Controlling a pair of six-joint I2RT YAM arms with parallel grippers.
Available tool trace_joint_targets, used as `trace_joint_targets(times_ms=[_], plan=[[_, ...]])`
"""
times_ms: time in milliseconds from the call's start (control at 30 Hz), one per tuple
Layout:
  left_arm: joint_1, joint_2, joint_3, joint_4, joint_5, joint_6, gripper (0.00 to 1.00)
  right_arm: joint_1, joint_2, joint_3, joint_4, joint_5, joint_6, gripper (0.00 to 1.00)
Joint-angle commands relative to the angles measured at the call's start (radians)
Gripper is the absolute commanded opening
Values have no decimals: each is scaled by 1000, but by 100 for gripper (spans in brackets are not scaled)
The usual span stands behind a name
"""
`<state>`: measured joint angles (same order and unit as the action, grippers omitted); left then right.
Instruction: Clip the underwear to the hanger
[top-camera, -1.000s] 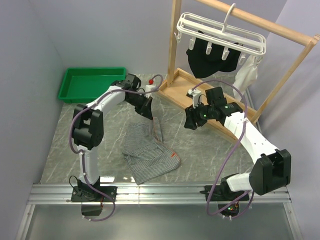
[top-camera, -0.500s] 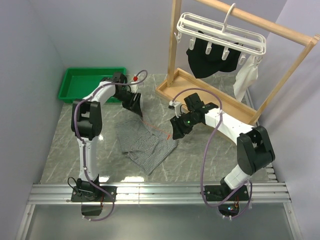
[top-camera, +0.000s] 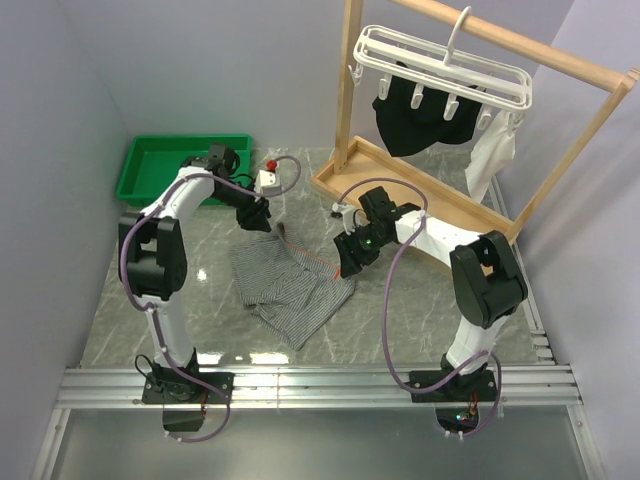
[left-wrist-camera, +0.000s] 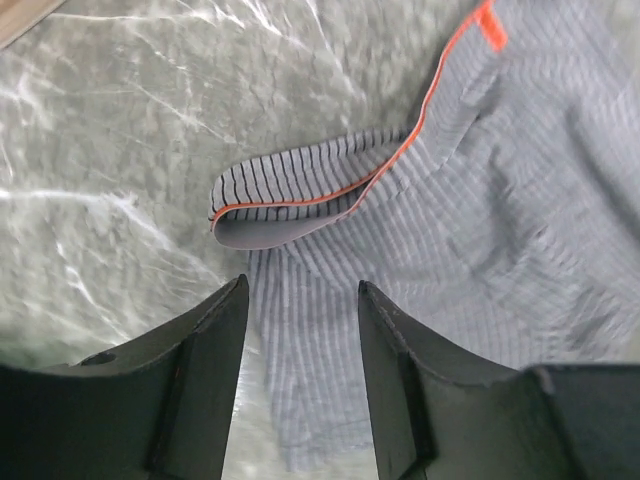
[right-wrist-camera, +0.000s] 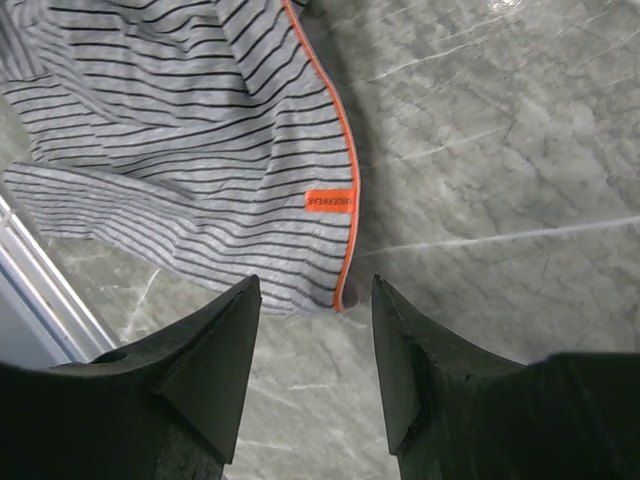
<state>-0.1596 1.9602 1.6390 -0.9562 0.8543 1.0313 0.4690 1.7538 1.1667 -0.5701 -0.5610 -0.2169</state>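
My left gripper is above the waistband's folded end (top-camera: 281, 230) (left-wrist-camera: 226, 217), which lies toward the right in the top view, so next I will bring the gripper down and to that side onto it.
The underwear (top-camera: 290, 285), grey-and-white striped with an orange trim, lies crumpled on the marble table. The left wrist view shows the underwear (left-wrist-camera: 480, 230) with its waistband folded over. My left gripper (top-camera: 255, 218) hovers open over its far left corner, and the jaws of the left gripper (left-wrist-camera: 302, 300) hold nothing. My right gripper (top-camera: 348, 262) is open just above the right edge of the underwear (right-wrist-camera: 180, 150), near its orange label (right-wrist-camera: 330, 200); between the fingers of the right gripper (right-wrist-camera: 314, 290) is the underwear's orange-trimmed corner. The white hanger (top-camera: 440, 65) hangs by its hook from the rack's top bar.
A wooden rack (top-camera: 349, 90) stands at the back right on a wooden base (top-camera: 345, 180). A black garment (top-camera: 420, 120) and a small white cloth (top-camera: 492, 150) hang from the hanger's clips. A green tray (top-camera: 185, 165) sits at the back left.
My left gripper was shut on the underwear and has opened, leaving the cloth on the table, shifted left. My right arm has swung left and down to the cloth's right edge.
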Motion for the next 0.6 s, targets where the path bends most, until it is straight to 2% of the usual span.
trace_joint_targets(times_ms=[0,267,567], plan=[[-18,-8,-19,10,-9,237,53,7,19,44,29,16,1,56],[-31,108,53,125,-63,63,54,8,29,31,-30,-17,-10,49],[-73,109,-34,189,-126,211,59,8,59,57,-114,-65,-33,49]])
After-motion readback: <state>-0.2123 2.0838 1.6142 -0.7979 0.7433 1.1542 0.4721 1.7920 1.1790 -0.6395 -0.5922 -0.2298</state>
